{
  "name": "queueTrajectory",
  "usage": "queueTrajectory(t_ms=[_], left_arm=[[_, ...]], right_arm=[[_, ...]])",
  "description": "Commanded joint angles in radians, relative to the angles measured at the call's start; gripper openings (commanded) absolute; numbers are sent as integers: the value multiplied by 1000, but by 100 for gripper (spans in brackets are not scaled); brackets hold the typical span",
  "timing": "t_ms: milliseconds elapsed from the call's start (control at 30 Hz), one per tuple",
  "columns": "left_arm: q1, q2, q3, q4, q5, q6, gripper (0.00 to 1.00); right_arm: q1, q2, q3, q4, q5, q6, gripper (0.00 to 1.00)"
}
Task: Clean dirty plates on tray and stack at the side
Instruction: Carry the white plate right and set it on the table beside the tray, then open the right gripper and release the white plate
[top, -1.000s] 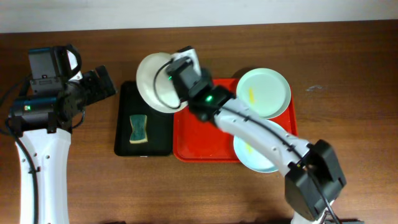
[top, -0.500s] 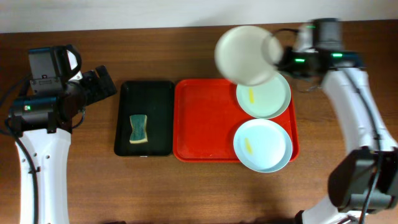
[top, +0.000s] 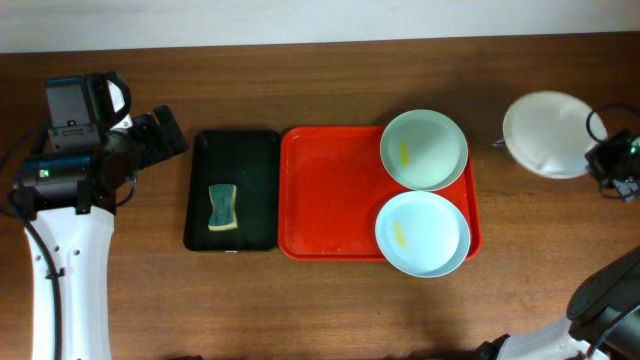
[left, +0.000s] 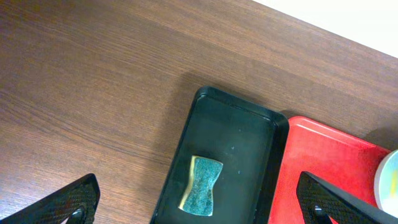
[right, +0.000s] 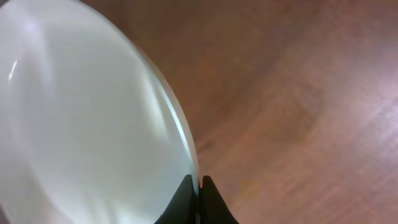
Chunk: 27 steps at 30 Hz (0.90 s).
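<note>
The robot's right gripper next needs to lower the tilted plate onto the bare wood beside the red tray, below and to the gripper's left in the overhead view, and let go of it.
Two pale mint-blue dirty plates sit on the right half of the red tray (top: 325, 200), the back one (top: 424, 149) and the front one (top: 422, 233), each with a small yellow smear. The white plate (top: 548, 134) hangs tilted over the bare wood to the right of the tray. My right gripper (top: 598, 158) is shut on its rim. In the right wrist view that gripper (right: 199, 183) pinches the edge of the white plate (right: 87, 112). My left gripper (top: 165, 135) stands open at the far left, holding nothing. In the left wrist view this gripper (left: 198, 177) hovers over the black tray.
A narrow black tray (top: 255, 190) lies left of the red tray, with a green-and-yellow sponge (top: 222, 207) in it. The left wrist view shows the sponge (left: 200, 194), the black tray (left: 249, 130) and the red tray's left part (left: 329, 162). Brown wooden table all round.
My right arm has swung the white plate from over the black tray's back corner, across the red tray, to the table's far right. The left arm has stayed put.
</note>
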Motion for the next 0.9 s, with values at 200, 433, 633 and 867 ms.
queueTrajectory(t_ms=[200, 433, 633, 867], left_arm=[[3, 2, -1, 2, -3, -9, 99], [3, 2, -1, -2, -3, -9, 99], [3, 2, -1, -2, -3, -9, 99], [3, 2, -1, -2, -3, -9, 99]], right_arm=[[23, -12, -258, 202, 76, 9, 4], [59, -11, -335, 313, 78, 21, 4], [96, -11, -335, 354, 90, 20, 6], [102, -10, -335, 379, 108, 20, 6]])
